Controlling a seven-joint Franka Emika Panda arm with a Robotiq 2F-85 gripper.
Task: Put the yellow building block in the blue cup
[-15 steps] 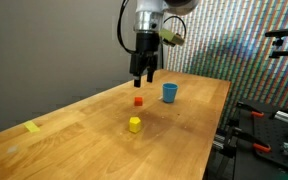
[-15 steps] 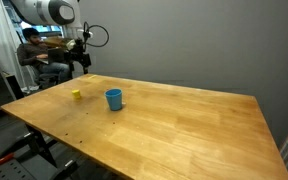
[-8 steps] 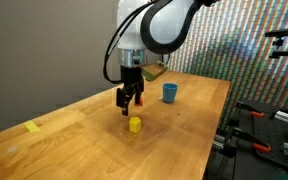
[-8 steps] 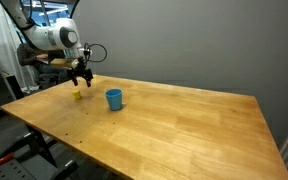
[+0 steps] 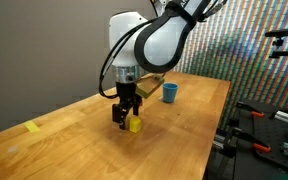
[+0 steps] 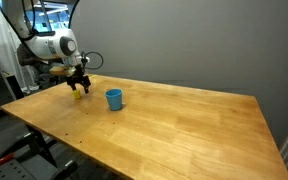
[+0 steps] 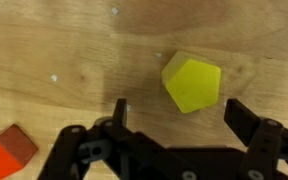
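The robot's gripper will next move low over the tabletop toward the top of the wrist view, onto the yellow building block (image 5: 135, 125) (image 7: 192, 83), because the block is just beyond the open fingers.
The yellow building block (image 5: 135, 125) sits on the wooden table, also seen in an exterior view (image 6: 77, 95) and in the wrist view (image 7: 192, 83). My gripper (image 5: 124, 119) is open and low over the table, right beside the block; in the wrist view (image 7: 179, 118) the block lies just beyond and between the spread fingers, not touched. The blue cup (image 5: 170, 93) stands upright farther along the table, also in an exterior view (image 6: 114, 99), apart from the gripper.
A small red block (image 7: 9, 154) lies near the gripper, hidden behind the arm in one exterior view. A flat pale-yellow piece (image 5: 32, 127) lies near the table's left end. The table edge (image 5: 216, 130) is close; equipment stands beyond it.
The gripper has moved from above the cup area down and along the table to the yellow block, now hovering low at it. Blocks and cup have not moved.
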